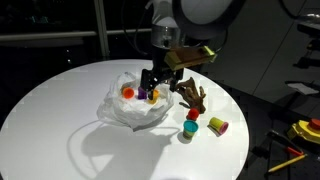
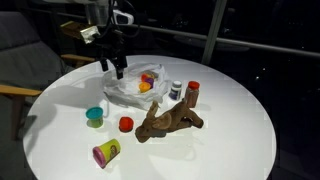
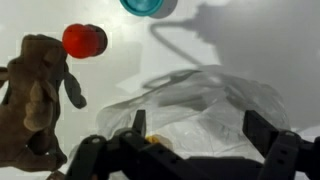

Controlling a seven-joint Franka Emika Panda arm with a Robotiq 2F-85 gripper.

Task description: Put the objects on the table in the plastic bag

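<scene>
The gripper moves toward the top in the wrist view next, then lowers around the teal cup (image 1: 190, 129) (image 3: 143, 5), still outside the bag.
A crumpled clear plastic bag (image 1: 130, 105) lies mid-table and also shows in an exterior view (image 2: 135, 92) and the wrist view (image 3: 205, 100). It holds a red item (image 1: 128, 92) and an orange-yellow item (image 2: 145, 87). My gripper (image 1: 155, 80) hangs just above the bag, open and empty; it also shows in an exterior view (image 2: 112, 66) and the wrist view (image 3: 200, 132). Beside the bag on the table lie a brown plush toy (image 2: 170, 120), a red lid (image 2: 126, 124), a teal cup (image 2: 95, 116) and a yellow-pink can (image 2: 106, 152).
A red-capped bottle (image 2: 192, 93) and a small white-capped bottle (image 2: 176, 91) stand next to the bag. The round white table (image 1: 60, 110) has its edge near the can. A chair (image 2: 25, 60) stands off the table's side.
</scene>
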